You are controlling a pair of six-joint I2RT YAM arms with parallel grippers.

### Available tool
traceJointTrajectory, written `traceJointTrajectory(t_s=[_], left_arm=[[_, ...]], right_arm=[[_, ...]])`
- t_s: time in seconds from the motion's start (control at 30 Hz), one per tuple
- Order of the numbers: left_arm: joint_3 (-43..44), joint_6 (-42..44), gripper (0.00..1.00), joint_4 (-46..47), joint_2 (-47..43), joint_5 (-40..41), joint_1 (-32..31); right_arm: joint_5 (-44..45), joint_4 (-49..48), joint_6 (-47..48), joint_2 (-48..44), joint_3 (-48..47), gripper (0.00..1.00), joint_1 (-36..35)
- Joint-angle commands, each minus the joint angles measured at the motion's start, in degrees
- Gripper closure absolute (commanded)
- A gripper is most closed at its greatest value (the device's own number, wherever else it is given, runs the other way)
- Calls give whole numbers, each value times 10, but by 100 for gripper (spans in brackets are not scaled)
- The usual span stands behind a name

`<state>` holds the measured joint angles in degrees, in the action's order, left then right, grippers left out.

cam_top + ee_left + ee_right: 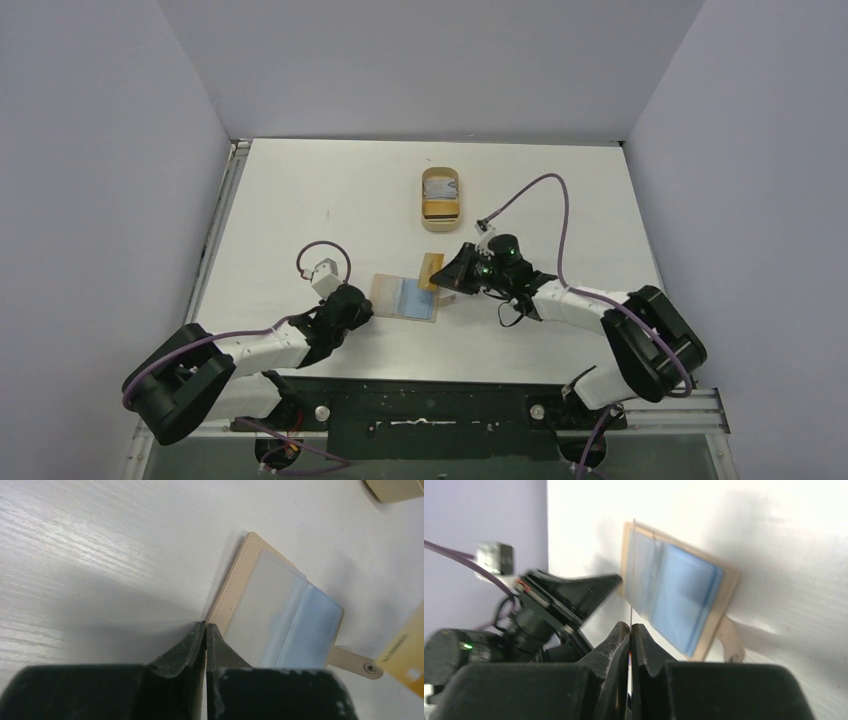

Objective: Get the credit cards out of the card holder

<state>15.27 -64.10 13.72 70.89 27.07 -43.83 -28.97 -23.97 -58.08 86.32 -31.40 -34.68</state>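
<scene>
Next, the right gripper swings outward over the oval tan dish's near end (440,210) and releases the yellow credit card inside, as the dish stands outward of the gripper.
The card holder (392,295) lies open on the table, a beige bifold with clear sleeves and a strap tab (356,662). A light blue tint (310,625) shows in its stacked sleeves, also in the right wrist view (684,597). My left gripper (205,625) is shut, its tips touching the holder's left edge (368,303). My right gripper (630,626) is shut on a thin yellow credit card (431,270), seen edge-on in its own view (632,580) and held over the back edge of the holder's right half.
An oval tan dish (441,215) with flat items inside stands behind the holder, toward the table's back. Its corner shows in the left wrist view (395,487). Grey walls enclose the table on three sides.
</scene>
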Motion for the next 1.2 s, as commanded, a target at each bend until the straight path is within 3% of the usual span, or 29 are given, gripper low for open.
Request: traceJointTrajectory(t_s=[0.0, 0.33, 0.5, 0.73, 1.17], left_arm=[[6, -1, 100, 2, -11, 2, -3], [0, -3, 100, -3, -29, -5, -4], [-5, -5, 100, -6, -42, -4, -5], [-12, -6, 100, -14, -62, 0, -6], [-30, -8, 100, -59, -119, 5, -6]], right_arm=[[85, 80, 8, -79, -77, 100, 7], [422, 105, -219, -51, -179, 100, -12], [523, 95, -363, 10, -223, 100, -21], [572, 108, -520, 124, -299, 100, -45], [618, 175, -609, 220, -387, 100, -56]])
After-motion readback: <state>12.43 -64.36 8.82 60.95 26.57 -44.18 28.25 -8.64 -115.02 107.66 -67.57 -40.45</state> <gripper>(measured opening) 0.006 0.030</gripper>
